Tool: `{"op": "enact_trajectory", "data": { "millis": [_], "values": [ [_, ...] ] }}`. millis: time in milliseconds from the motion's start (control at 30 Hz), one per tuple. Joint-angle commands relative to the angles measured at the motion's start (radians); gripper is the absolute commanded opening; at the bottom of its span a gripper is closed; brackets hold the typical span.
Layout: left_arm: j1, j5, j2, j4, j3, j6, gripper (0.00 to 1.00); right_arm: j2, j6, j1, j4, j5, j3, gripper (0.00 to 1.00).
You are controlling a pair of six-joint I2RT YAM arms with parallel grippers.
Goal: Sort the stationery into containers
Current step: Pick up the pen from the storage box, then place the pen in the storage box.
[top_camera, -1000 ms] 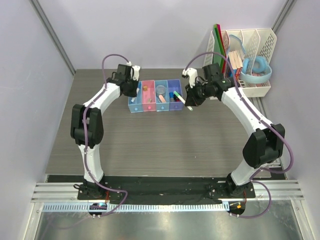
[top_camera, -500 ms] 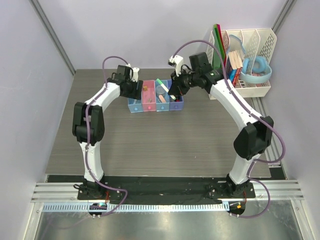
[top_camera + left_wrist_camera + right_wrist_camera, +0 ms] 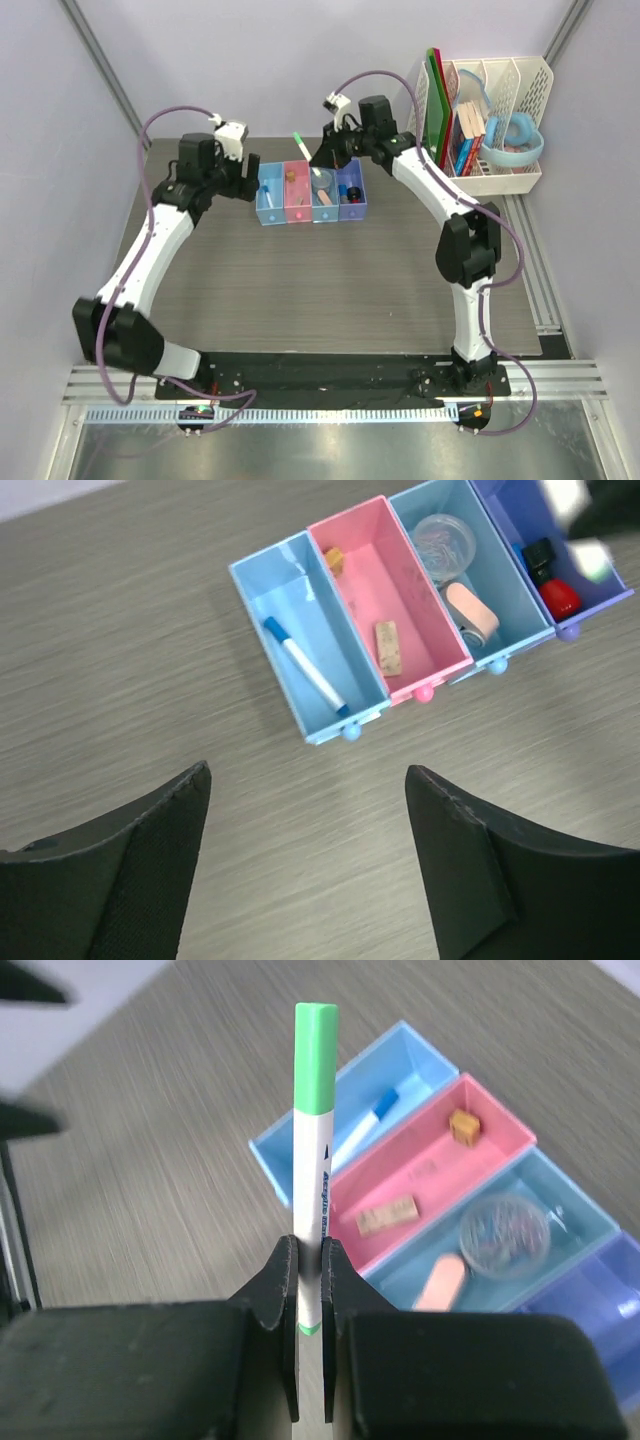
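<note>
I will next move my right gripper across and down to let go over the blue-capped pen's bin [image 3: 271, 193] [image 3: 369, 1113], because that bin is below my gripper and to its left in the top view.
The containers [image 3: 272, 212] are four joined bins in a row: light blue [image 3: 262, 615], pink [image 3: 415, 630], light blue, violet [image 3: 510, 515]. A blue-capped pen [image 3: 305, 670] lies in the left bin. The pink bin holds a beige eraser [image 3: 388, 648] and a tiny yellow piece [image 3: 334, 560]. A clear roll [image 3: 445, 542] and a pink eraser [image 3: 472, 610] share the third bin, and a red-black piece [image 3: 553, 585] is in the violet one. My left gripper [image 3: 307, 770] hangs open and empty just left of the row. My right gripper [image 3: 310, 1250] is shut on a white green-capped pen [image 3: 312, 1160], above the third bin.
A tall white file rack [image 3: 528, 75] stands at the back right with books, green boards [image 3: 436, 95] and a light-blue ring [image 3: 520, 135]. Grey walls close in the table on the left, back and right.
My left gripper has opened and drawn back to the left, away from the left bin. My right arm has swung left, carrying the green-capped pen from beside the violet bin to above the third bin.
</note>
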Motion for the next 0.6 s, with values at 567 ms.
{"op": "enact_trajectory", "data": {
  "millis": [567],
  "values": [
    [0.021, -0.161, -0.696, -0.168, -0.538, 0.118, 1.0, 0.357, 0.242, 0.128, 0.325, -0.085, 0.28, 0.01]
  ]
}}
